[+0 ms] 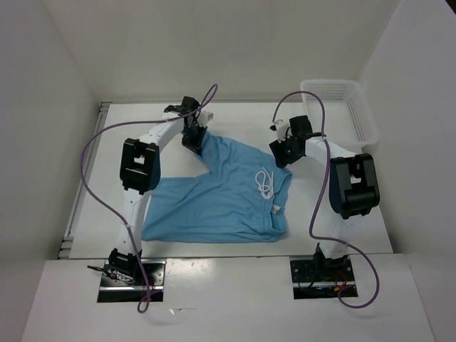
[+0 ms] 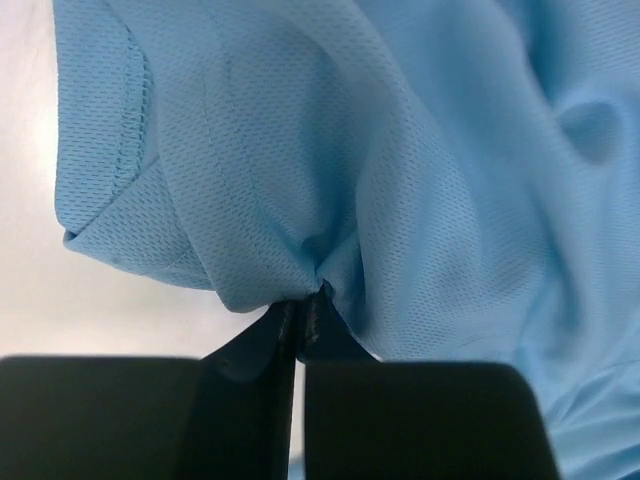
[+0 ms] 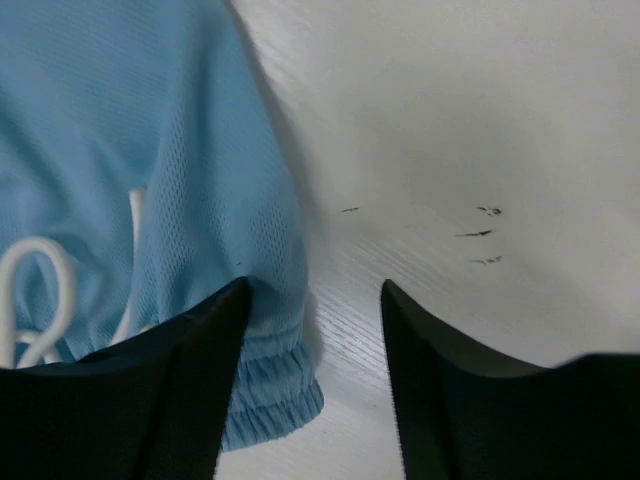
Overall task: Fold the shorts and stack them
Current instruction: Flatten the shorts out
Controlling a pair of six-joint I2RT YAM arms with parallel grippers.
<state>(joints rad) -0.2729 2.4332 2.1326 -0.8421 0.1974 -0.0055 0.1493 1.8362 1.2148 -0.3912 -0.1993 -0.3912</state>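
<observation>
My right gripper moves back onto the waistband's far corner (image 1: pixel 283 170) (image 3: pixel 285 335) next and closes its fingers, since that cloth lies to the gripper's left in the right wrist view.
The light sky-blue shorts (image 1: pixel 221 192) lie spread on the white table, waistband toward the right with a white drawstring (image 1: pixel 265 182) on top. My left gripper (image 1: pixel 194 135) is shut on a pinch of the fabric at the far leg; in the left wrist view the cloth (image 2: pixel 330 150) bunches at the closed tips (image 2: pixel 305 300). My right gripper (image 1: pixel 282 155) is open at the waistband's far corner. In the right wrist view its left finger rests on the elastic waistband (image 3: pixel 270 395) and its right finger (image 3: pixel 420 350) is over bare table.
A white plastic mesh basket (image 1: pixel 340 107) stands at the back right of the table (image 1: pixel 235 117). White walls enclose the table on three sides. Purple cables loop from both arms.
</observation>
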